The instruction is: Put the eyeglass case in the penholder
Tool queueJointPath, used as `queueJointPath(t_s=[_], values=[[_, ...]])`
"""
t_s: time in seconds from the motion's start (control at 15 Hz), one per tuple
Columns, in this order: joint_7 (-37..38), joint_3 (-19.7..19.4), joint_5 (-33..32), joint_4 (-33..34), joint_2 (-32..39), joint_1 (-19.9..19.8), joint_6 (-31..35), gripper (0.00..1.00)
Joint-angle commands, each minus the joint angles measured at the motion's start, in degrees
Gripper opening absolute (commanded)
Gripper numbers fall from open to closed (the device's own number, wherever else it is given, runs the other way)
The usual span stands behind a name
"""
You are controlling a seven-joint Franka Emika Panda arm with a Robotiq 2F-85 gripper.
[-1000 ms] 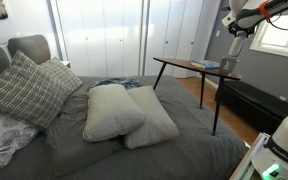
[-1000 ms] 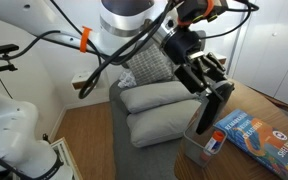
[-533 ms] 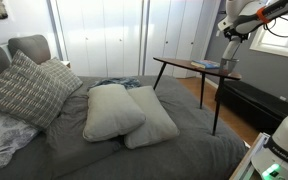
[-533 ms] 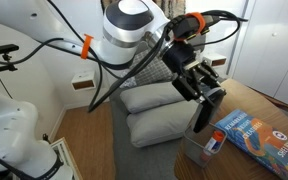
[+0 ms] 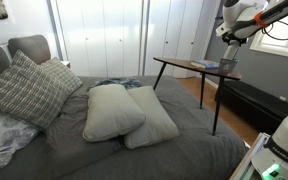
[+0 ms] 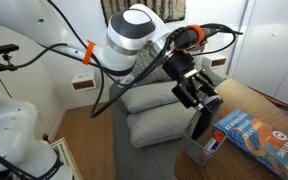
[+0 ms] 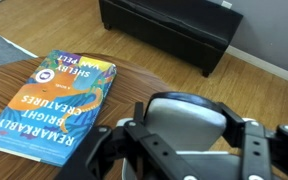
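My gripper brings the eyeglass case down inside beside the red-tipped item next and releases it, since the case hangs over the penholder's opening.
My gripper [image 7: 189, 128] is shut on the eyeglass case [image 7: 184, 118], a grey oval case with a dark rim that fills the lower wrist view. In an exterior view the gripper [image 6: 204, 100] holds the dark case [image 6: 203, 122] just above the penholder [image 6: 193, 150], a small grey upright cup at the near corner of the wooden table. In an exterior view the gripper [image 5: 230, 33] hangs close over the penholder [image 5: 229, 66]. The penholder is hidden behind the gripper in the wrist view.
A colourful book [image 6: 250, 135] [image 7: 56, 98] lies on the table [image 5: 184, 63] beside the penholder, and a red-tipped item [image 6: 215, 141] stands at the cup. A bed with pillows [image 5: 124, 112] is next to the table. A black bench [image 7: 169, 30] stands on the wood floor.
The gripper has come down and swung a little away from the book with the eyeglass case still held; the case now hangs lower over the penholder.
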Motion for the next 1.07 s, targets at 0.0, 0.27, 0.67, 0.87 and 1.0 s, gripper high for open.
queueJointPath(t_s=[0.0, 0.27, 0.67, 0.87, 1.0], values=[[1.6, -0.4, -2.4, -2.1, -0.2, 0.3, 0.6, 0.45], [6.2, -0.3, -4.6, -3.2, 2.1, 0.0, 0.3, 0.45], [9.8, -0.4, -5.5, -2.3, 5.6, -0.2, -0.7, 0.93], [9.2, -0.2, -5.3, -1.2, 4.8, -0.2, -3.3, 1.00], [8.8, -0.3, -4.6, -0.3, 2.8, -0.1, -4.6, 1.00]])
